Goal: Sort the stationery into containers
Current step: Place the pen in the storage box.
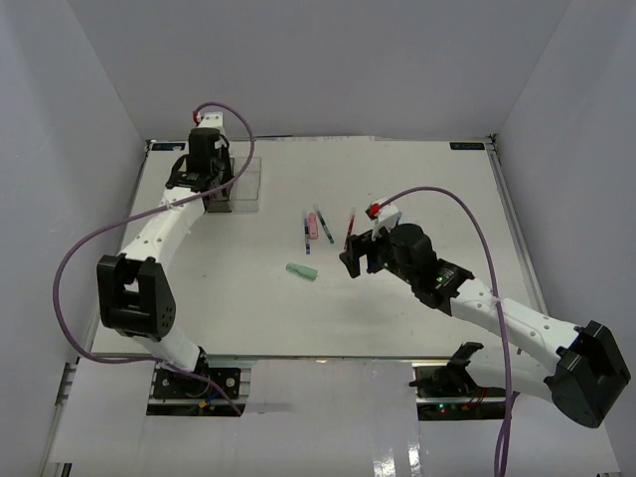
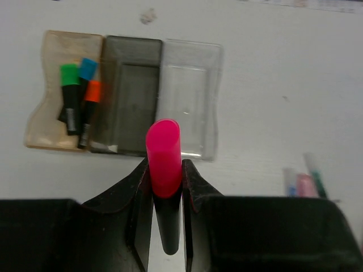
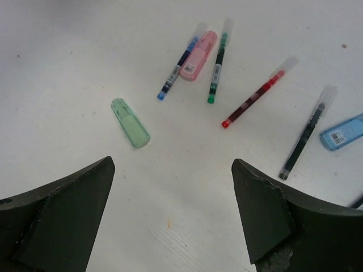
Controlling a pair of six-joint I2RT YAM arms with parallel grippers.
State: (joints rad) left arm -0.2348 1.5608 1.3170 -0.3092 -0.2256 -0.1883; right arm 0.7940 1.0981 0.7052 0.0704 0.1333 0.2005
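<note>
The highlighter belongs with the matching highlighters in the amber bin, so my left gripper will next move toward the left in its wrist view and down over that bin to let go of it.
My left gripper is shut on a pink-capped highlighter and holds it above the near edge of the bins; in the top view the gripper hides most of them. The amber bin holds green, blue and orange-capped highlighters. The dark grey bin and the clear bin look empty. My right gripper is open and empty over bare table. Just beyond it lie a mint piece, pink piece, blue pen, green pen, red pen, black pen and blue piece.
White walls enclose the table on the left, back and right. Purple cables loop over both arms. The loose pens and pieces sit mid-table between the two grippers, with the mint piece nearest the front.
</note>
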